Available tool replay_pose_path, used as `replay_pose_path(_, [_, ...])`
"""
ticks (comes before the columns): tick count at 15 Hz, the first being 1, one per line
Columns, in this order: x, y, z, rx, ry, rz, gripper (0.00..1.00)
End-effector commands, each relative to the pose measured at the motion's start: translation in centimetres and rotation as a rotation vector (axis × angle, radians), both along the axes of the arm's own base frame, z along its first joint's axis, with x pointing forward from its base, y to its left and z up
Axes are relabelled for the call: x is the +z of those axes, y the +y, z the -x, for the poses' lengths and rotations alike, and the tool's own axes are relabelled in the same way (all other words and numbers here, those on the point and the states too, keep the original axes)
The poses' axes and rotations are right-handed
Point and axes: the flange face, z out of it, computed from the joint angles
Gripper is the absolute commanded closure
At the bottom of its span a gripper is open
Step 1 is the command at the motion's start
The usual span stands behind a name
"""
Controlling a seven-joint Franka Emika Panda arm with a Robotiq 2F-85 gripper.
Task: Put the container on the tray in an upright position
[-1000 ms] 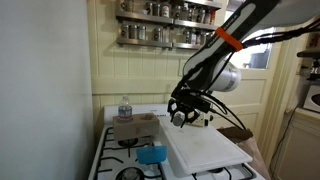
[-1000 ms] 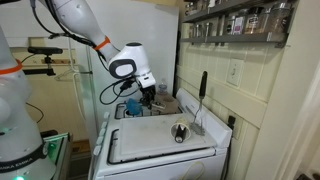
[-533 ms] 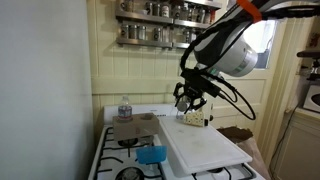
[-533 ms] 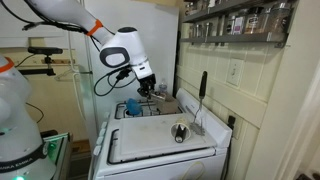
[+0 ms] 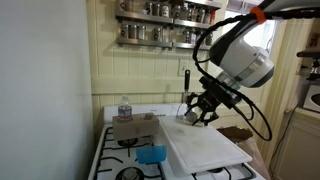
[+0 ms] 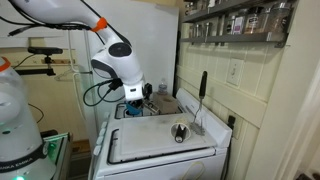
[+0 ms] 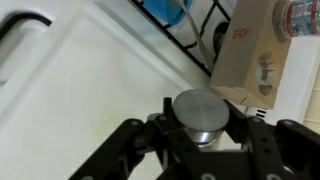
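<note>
The container (image 7: 200, 108) hangs slanted above the tray. Next, my gripper tilts toward level, away from the spice racks, and lowers it onto the tray's bare middle (image 7: 95, 115).
In the wrist view my gripper (image 7: 203, 128) is shut on the container (image 7: 200, 108), a small clear glass jar with a grey metal lid. Its flat round end faces the camera and the dark fingers (image 7: 150, 135) press its sides. It hangs above the tray (image 7: 90, 90), a wide white surface, close to the tray's edge by the stove. In an exterior view the gripper (image 5: 199, 110) hovers over the far end of the tray (image 5: 215, 150). From the opposite side the tray (image 6: 150, 145) shows, but the arm's wrist (image 6: 128, 80) hides most of the gripper.
A brown cardboard box (image 5: 135, 128) sits on the stove beside the tray, a clear water bottle (image 5: 124, 108) on top of it and a blue tub (image 5: 152, 154) in front. A black-handled utensil (image 6: 201, 85) stands near the wall. Spice racks (image 5: 165, 25) hang above.
The arm has swung and the gripper, still shut on the container, rose a little and moved farther along the tray's back part.
</note>
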Motion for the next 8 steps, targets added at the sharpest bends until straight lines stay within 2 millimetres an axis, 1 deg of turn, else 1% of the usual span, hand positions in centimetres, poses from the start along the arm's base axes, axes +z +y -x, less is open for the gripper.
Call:
replay_pose_path(1, [-3.0,-1.9,2.4,-0.050,0.015,-0.159,0.76])
replay_pose_path(2, [-3.7,-2.3,1.9,-0.031,0.025,-0.154,0.76])
replay_pose_path(3, [-4.5,-2.4,2.3,-0.009,0.036,-0.129,0.76])
replay_pose_path(4, [-3.3,-2.5,2.1,-0.027,0.029,-0.116,0.76])
replay_pose_path(5, [-3.6,-2.8,2.1,-0.027,0.035,-0.110,0.51])
replay_pose_path(7, [-3.5,-2.8,2.0,-0.025,0.035,-0.092,0.51])
replay_pose_path(8, [-3.4,-2.7,1.9,-0.022,0.034,-0.088,0.76])
